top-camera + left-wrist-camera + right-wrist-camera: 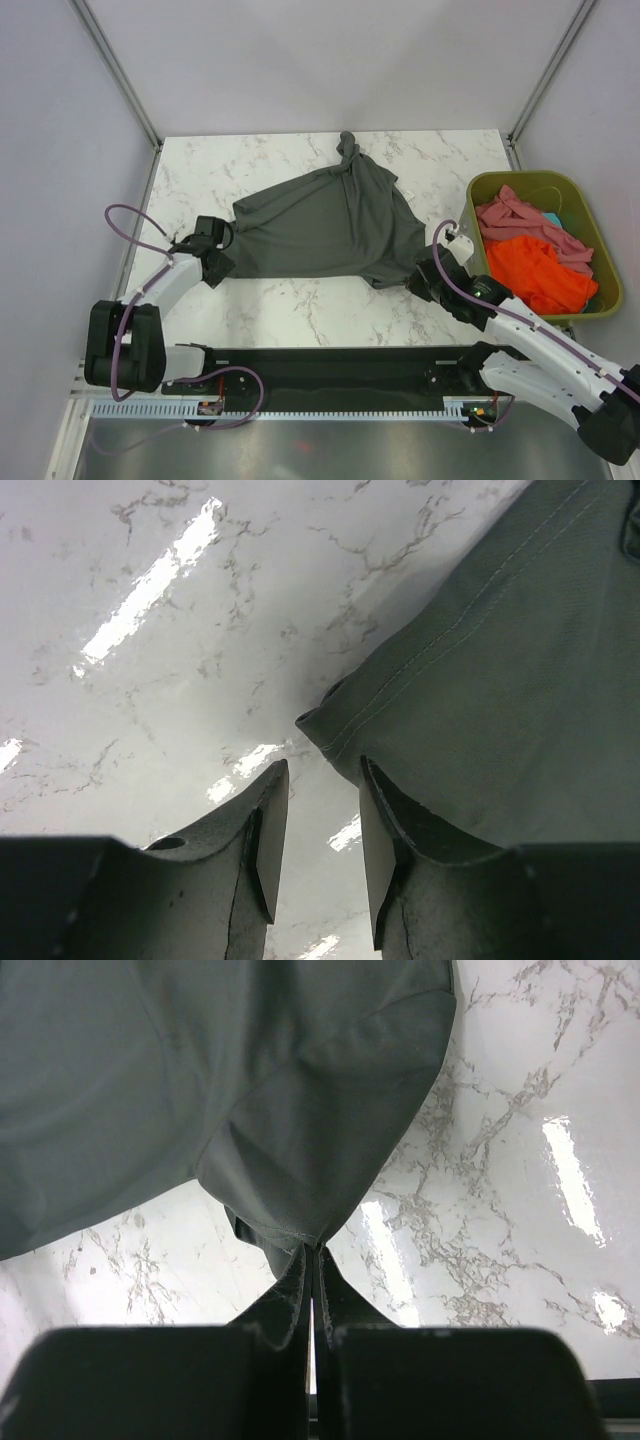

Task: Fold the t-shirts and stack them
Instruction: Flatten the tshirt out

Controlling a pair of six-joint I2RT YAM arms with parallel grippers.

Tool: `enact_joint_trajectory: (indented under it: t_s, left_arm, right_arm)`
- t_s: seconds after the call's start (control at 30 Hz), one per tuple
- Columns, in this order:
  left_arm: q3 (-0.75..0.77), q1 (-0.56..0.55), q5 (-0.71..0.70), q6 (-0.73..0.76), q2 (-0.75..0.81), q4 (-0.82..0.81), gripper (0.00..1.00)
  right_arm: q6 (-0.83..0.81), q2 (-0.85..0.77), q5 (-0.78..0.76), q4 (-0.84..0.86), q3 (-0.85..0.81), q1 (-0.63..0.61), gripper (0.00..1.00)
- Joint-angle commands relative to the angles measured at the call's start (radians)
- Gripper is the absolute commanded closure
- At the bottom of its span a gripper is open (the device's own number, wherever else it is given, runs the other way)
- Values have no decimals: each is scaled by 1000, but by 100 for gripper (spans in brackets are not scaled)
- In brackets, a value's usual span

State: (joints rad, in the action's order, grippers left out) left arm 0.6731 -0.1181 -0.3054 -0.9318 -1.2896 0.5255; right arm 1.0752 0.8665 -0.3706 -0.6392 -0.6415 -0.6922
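The t-shirt's hemmed corner [325,730] still lies just ahead of the gap between my left gripper's fingers, so I will move that gripper down onto the corner next and close its fingers there.
A dark charcoal grey t-shirt [325,225] lies spread on the marble table [210,170], bunched at its far end. My left gripper [222,262] is open at the shirt's near-left corner; in the left wrist view the hemmed corner [335,725] lies just ahead of the gap between the fingers [270,825], and the cloth lies under the right finger. My right gripper [422,275] is shut on the shirt's near-right corner; in the right wrist view the cloth [300,1150] pulls up into the pinched fingertips [314,1255]. Orange [535,270] and pink [520,222] t-shirts lie in the bin.
An olive-green plastic bin [590,225] stands at the right edge of the table, close to my right arm. Grey walls enclose the left, far and right sides. A black rail [340,365] with the arm bases runs along the near edge.
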Motion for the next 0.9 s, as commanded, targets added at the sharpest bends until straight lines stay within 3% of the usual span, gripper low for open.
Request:
enact_joint_trajectory:
  t_s: [0.0,0.43,0.63,0.8,0.87]
  left_arm:
    - [-7,3,-8,-79,-37,-13,58]
    - [-27,3,-47,-95,-79,-97,61]
    - [-35,3,-51,-68,-96,-137,72]
    - [-26,3,-37,-39,-119,-159,95]
    - [-9,1,-17,8,-85,-154,98]
  right_arm:
    - [-9,-17,-1,23,6,-6,100]
    - [-9,-11,-1,23,16,-6,100]
    - [-6,-3,5,30,13,-6,100]
    - [-17,14,6,32,5,-6,100]
    - [-29,25,-14,15,-23,-6,100]
